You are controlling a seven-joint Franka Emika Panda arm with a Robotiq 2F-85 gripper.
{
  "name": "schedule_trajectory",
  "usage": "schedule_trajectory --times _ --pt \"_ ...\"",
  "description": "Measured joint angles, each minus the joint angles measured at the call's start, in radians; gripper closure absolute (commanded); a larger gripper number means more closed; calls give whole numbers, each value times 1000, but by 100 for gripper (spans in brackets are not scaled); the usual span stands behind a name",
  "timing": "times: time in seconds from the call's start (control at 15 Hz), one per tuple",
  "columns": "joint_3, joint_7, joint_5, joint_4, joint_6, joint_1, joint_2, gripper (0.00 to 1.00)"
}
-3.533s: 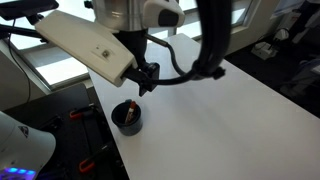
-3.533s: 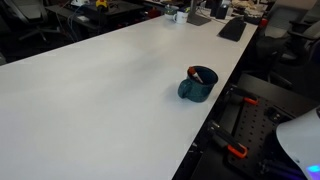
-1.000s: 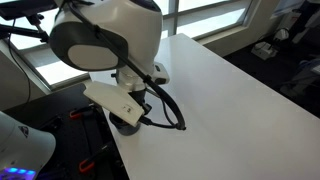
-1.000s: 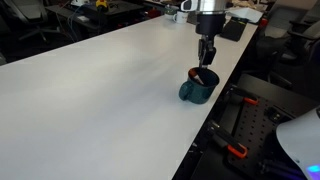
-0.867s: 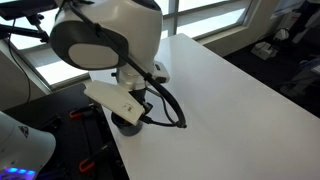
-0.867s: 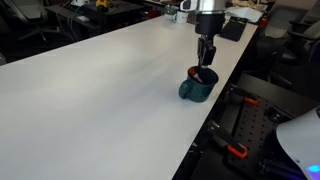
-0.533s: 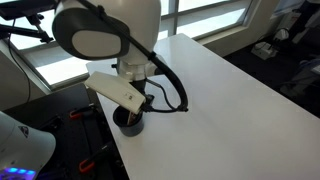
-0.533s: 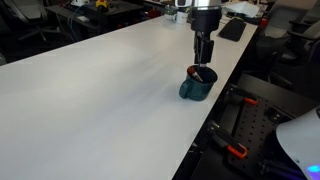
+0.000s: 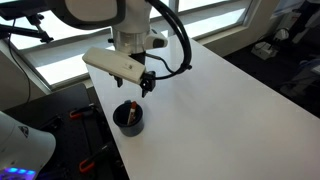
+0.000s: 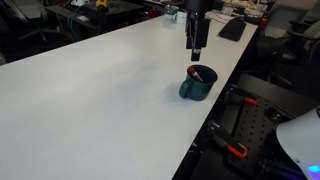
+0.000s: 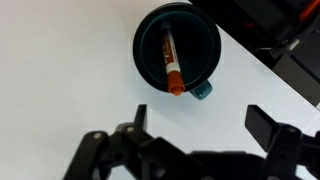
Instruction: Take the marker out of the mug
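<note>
My gripper is open, and the marker's orange end [image 11: 176,84] leans up at the mug's rim, nearest its fingers. So it needs to move down toward the mug next and bring its open fingers around that end.
The dark mug [image 11: 178,50] stands near the white table's edge, its small handle [image 11: 202,91] pointing toward me in the wrist view. The reddish-orange marker [image 11: 170,62] lies inside it, leaning on the rim. The mug also shows in both exterior views [image 9: 129,117] [image 10: 198,83], with the marker [image 10: 198,75] poking up at the rim. My gripper [image 11: 200,118] is open and empty, hanging in the air above the mug, also seen in both exterior views [image 9: 146,86] [image 10: 195,50].
The white table [image 10: 100,90] stretches wide; the mug sits close to its edge [image 9: 108,135]. Beyond the edge is a black surface full of holes with red-handled clamps [image 10: 232,150]. Keyboards and clutter [image 10: 232,28] lie at the far end.
My gripper has risen from down at the mug to well above it, empty. The marker has stayed in the mug, which has not moved.
</note>
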Motion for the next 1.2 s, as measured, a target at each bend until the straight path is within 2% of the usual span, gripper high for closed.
schedule_trajectory --times 0.2,0.53,0.6,0.93,1.2 --pt "0 0 -4 -7 3 1 3 0" --pt "0 18 -12 -17 3 1 10 20" --pt "0 22 -14 -18 3 1 10 18" --pt "-3 58 -40 -19 3 -3 10 19" --pt "-7 77 -59 -27 3 -16 11 24"
